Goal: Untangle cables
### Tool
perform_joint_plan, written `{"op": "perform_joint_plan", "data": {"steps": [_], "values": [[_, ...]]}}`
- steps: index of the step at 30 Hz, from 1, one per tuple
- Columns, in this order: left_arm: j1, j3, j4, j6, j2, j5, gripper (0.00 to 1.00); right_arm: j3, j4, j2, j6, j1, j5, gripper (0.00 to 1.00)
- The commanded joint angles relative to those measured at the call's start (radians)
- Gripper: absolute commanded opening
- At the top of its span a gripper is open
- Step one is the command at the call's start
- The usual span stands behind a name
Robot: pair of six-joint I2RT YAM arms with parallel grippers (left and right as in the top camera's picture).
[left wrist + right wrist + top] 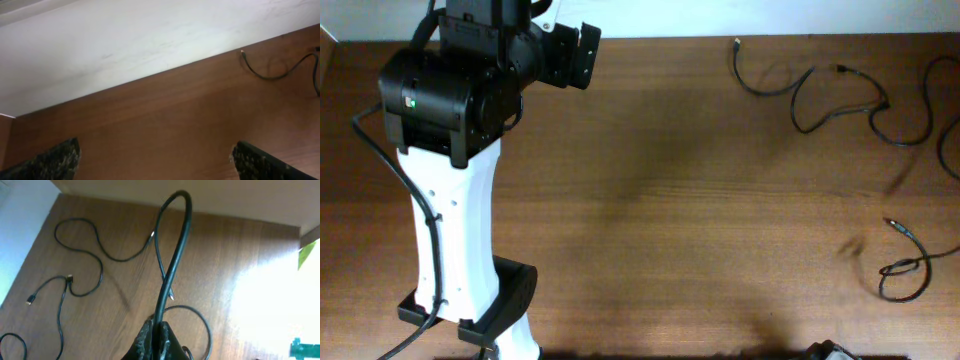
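Observation:
The black cable will next be brought down by my right gripper onto empty wood between the long snaking cable and the near looped one, to be released.
Thin black cables lie on the right of the wooden table. One long cable (802, 96) snakes along the far right, and its plug end also shows in the left wrist view (260, 74). A shorter looped cable (908, 266) lies at the near right. My left gripper (580, 55) hangs over the far left of the table, open and empty (155, 152), well apart from the cables. My right gripper (156, 326) is shut on a black cable (175, 255) that arches up from the jaws, with its plug hanging down. Other cables (80, 255) lie spread on the table below it.
The left arm's white and black body (455, 200) fills the left of the table. A white wall (125, 45) borders the table's far edge. A small part of the right arm (825, 351) shows at the near edge.

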Motion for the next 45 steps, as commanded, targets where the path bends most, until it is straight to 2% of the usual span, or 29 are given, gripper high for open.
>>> {"op": "perform_joint_plan", "data": {"steps": [1, 3, 6, 10, 12, 15, 20, 23, 26, 27, 28, 29, 30, 32, 35, 40, 44, 45], "values": [[0.003, -0.003, 0.003, -0.006, -0.006, -0.007, 0.99, -0.065, 0.021, 0.127, 0.053, -0.003, -0.108, 0.04], [0.003, -0.004, 0.003, -0.005, -0.006, -0.007, 0.99, -0.155, 0.095, 0.19, 0.044, 0.022, -0.132, 0.04], [0.003, -0.004, 0.009, -0.006, -0.006, -0.007, 0.99, -0.299, 0.196, 0.195, 0.041, 0.108, -0.131, 0.04], [0.003, -0.004, 0.009, -0.006, -0.006, 0.001, 0.99, -0.591, 0.373, 0.195, 0.047, 0.232, -0.124, 0.04], [0.003, -0.004, 0.005, -0.006, -0.006, 0.001, 0.99, -0.693, 0.414, 0.195, 0.083, 0.225, -0.073, 0.04], [0.003, -0.004, -0.002, -0.006, -0.006, 0.001, 0.99, -0.752, 0.449, 0.195, 0.186, 0.173, 0.063, 0.04], [0.003, -0.004, -0.013, -0.006, -0.006, 0.001, 0.99, -0.752, 0.608, 0.195, 0.202, 0.01, 0.022, 0.04], [0.003, -0.004, -0.022, -0.006, -0.006, 0.001, 0.99, -0.752, 0.711, 0.195, 0.203, -0.01, 0.014, 0.04], [0.003, -0.004, -0.021, -0.006, -0.006, 0.001, 0.99, -0.752, 0.712, 0.195, 0.2, -0.01, 0.006, 0.04], [0.003, -0.004, -0.021, -0.006, -0.006, 0.001, 0.99, -0.752, 0.707, 0.195, 0.198, -0.01, 0.006, 0.3], [0.003, -0.004, -0.021, -0.006, -0.006, 0.001, 0.99, -0.752, 0.707, 0.195, 0.198, -0.01, 0.001, 0.77], [0.003, -0.004, -0.021, -0.006, -0.006, 0.001, 0.99, -0.752, 0.717, 0.195, 0.154, -0.01, -0.052, 0.97], [0.003, -0.004, -0.021, -0.006, -0.006, 0.001, 0.99, -0.749, 0.75, 0.193, 0.061, -0.01, -0.139, 0.97], [0.003, -0.004, -0.02, -0.006, -0.006, 0.001, 0.99, -0.703, 0.761, 0.179, -0.029, -0.01, -0.239, 0.97], [0.003, -0.004, -0.021, -0.006, -0.006, 0.001, 0.99, -0.612, 0.751, 0.104, -0.091, -0.01, -0.255, 0.98], [0.003, -0.004, -0.021, -0.006, -0.006, 0.001, 0.99, -0.573, 0.742, 0.082, -0.118, -0.009, -0.257, 0.98], [0.003, -0.004, -0.023, -0.006, -0.006, 0.001, 0.99, -0.603, 0.653, 0.175, -0.117, -0.009, -0.199, 0.98], [0.003, -0.004, -0.029, -0.006, -0.006, 0.001, 0.99, -0.606, 0.634, 0.195, -0.117, -0.009, -0.2, 0.82]]}}
